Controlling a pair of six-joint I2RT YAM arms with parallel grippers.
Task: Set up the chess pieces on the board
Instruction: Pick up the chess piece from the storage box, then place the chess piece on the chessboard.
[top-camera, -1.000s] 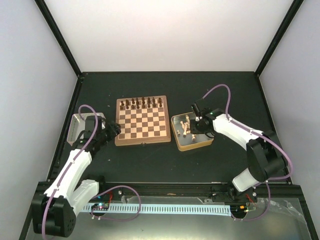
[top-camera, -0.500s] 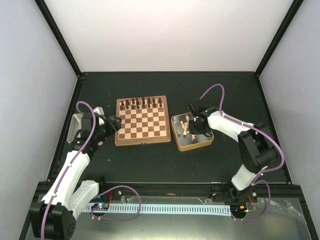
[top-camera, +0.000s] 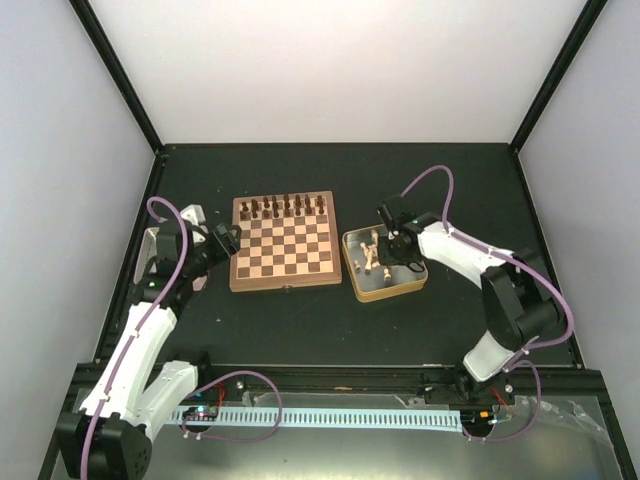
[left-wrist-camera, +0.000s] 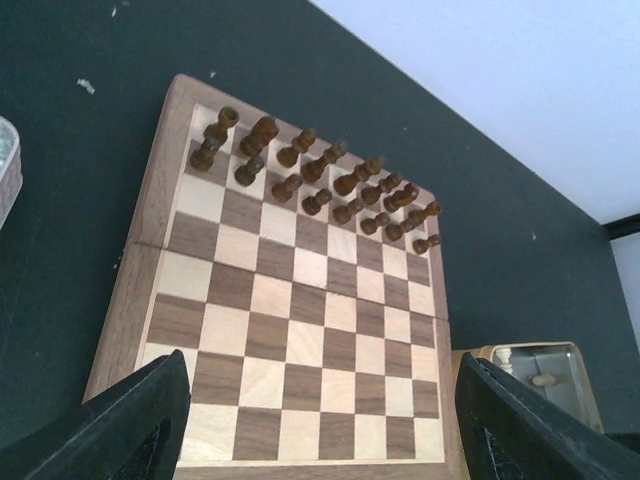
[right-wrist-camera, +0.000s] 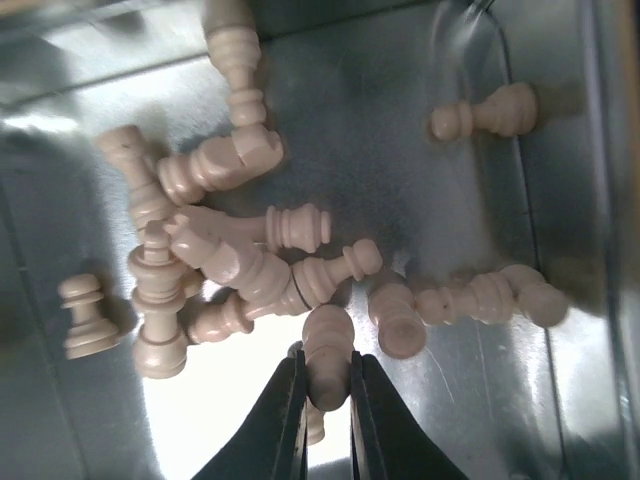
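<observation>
My right gripper next moves up, to the left in the top view, then down to the board's near row's third square from the tin (top-camera: 303, 268), as that square is bare.
The board (top-camera: 283, 243) lies mid-table, with dark brown chessmen (left-wrist-camera: 318, 184) on its two far rows; its other squares are bare. Several pale tan chess pieces (right-wrist-camera: 230, 260) lie jumbled in the gold-rimmed tin (top-camera: 412, 285) right of the board. My right gripper (right-wrist-camera: 326, 375) is down in the tin, shut on one pale piece (right-wrist-camera: 328, 350). In the top view it (top-camera: 393, 252) is over the tin's middle. My left gripper (left-wrist-camera: 320, 400) is open and empty, hovering at the board's near left edge; in the top view it (top-camera: 228, 243) is beside the board's left frame.
A second metal tin (top-camera: 152, 258) sits at the left of the board, under the left arm. The table is black, with dark frame posts at the back corners and a cable rail along the near edge.
My left gripper has risen a little and swung toward the board's left edge. My right gripper has settled lower into the tin over the pale pieces.
</observation>
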